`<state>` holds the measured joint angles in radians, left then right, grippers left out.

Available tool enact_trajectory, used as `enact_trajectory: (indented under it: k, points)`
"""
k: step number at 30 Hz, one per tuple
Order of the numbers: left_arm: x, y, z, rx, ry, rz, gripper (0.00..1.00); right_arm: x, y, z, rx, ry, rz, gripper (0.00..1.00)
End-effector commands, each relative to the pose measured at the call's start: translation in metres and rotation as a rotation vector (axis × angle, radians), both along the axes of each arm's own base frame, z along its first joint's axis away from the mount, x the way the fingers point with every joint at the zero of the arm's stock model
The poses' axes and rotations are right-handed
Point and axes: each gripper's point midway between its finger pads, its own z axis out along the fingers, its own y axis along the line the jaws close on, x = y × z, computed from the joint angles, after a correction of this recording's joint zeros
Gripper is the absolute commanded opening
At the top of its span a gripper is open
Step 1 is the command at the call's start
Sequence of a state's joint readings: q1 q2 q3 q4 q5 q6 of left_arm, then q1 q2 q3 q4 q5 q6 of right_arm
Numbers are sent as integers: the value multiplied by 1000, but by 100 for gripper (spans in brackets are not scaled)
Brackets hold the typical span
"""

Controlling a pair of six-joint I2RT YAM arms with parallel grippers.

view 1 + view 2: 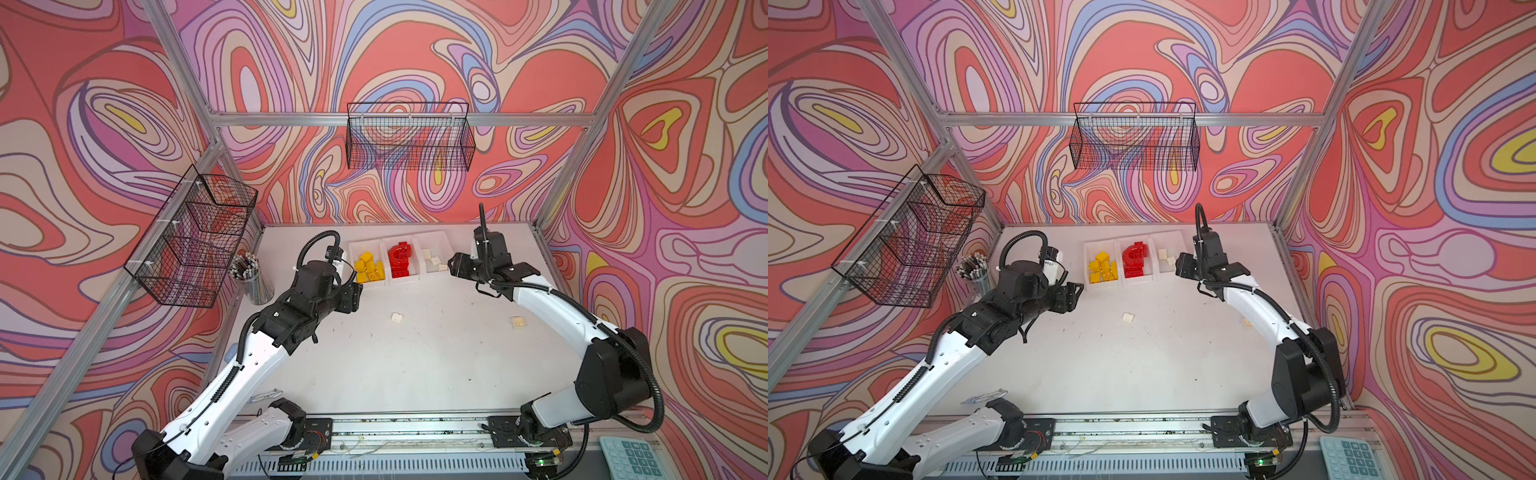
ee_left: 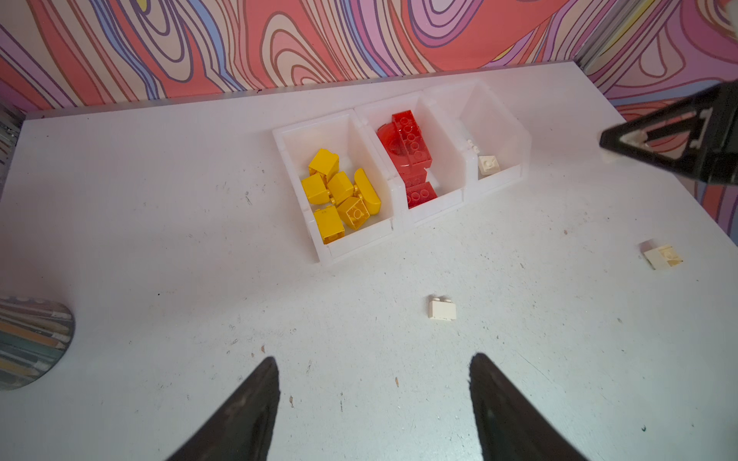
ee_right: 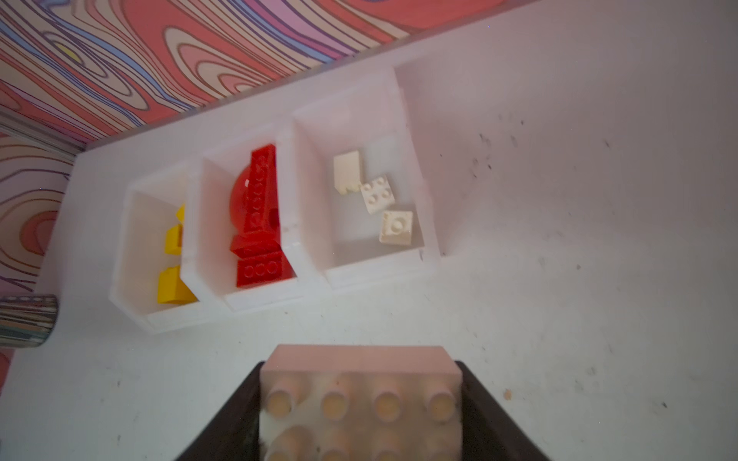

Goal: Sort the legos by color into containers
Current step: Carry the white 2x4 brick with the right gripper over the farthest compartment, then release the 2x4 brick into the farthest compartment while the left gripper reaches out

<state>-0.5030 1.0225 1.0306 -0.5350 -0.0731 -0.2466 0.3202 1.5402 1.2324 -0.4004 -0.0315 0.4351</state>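
The legos in the white-filled container have the same color as the large white studded brick (image 3: 361,399), so the robot's right gripper should next move outward over that container and let go of the brick inside.
Three joined white containers (image 1: 402,281) stand in a row at the back of the table. In both top views they hold, from left to right, yellow legos (image 1: 368,266), red legos (image 1: 400,258) with an arch piece, and white legos (image 3: 377,197). My right gripper (image 3: 361,371) is shut on a large white studded brick (image 3: 361,399), just in front of the white-filled container (image 3: 375,275). My left gripper (image 2: 373,359) hangs open and empty near the yellow container (image 2: 359,244). Two small white legos lie loose on the table (image 2: 442,308) (image 2: 663,256).
A clear cup of pencils (image 1: 251,276) stands at the table's left edge, close to my left arm. Black wire baskets hang on the left wall (image 1: 195,237) and the back wall (image 1: 409,137). A calculator (image 1: 631,457) lies at the front right corner.
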Motion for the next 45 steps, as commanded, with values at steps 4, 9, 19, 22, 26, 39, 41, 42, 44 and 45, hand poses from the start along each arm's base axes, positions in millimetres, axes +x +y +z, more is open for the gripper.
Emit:
enact_trajectory:
  k: [4, 9, 19, 22, 26, 39, 41, 42, 44, 45]
  points:
    - [2, -2, -13, 16, 43, -3, 75, 40, 30, 13, 43, -9, 81, 44]
    - [4, -7, -28, 39, 113, -15, 75, 75, 43, 0, 41, 6, 84, 44]
    - [6, -21, -53, 46, 228, -61, 75, 118, 26, -61, -95, 54, 12, 45]
    - [6, -23, -55, 43, 240, -69, 75, 126, 23, -70, -98, 66, 4, 48]
    - [5, -27, -58, 31, 255, -82, 75, 134, 21, -72, -103, 61, -1, 56]
    - [4, -28, -58, 26, 259, -87, 76, 137, 19, -39, -106, 9, -8, 79]
    - [4, -29, -59, 21, 263, -91, 76, 135, 18, -28, -102, -10, -9, 80]
    - [4, -30, -59, 19, 268, -93, 76, 132, 17, -23, -101, -16, -9, 81]
    - [4, -32, -61, 15, 275, -98, 75, 127, 16, -10, -92, -36, -8, 81]
    - [3, -33, -62, 15, 278, -103, 75, 123, 16, -1, -84, -51, -8, 81]
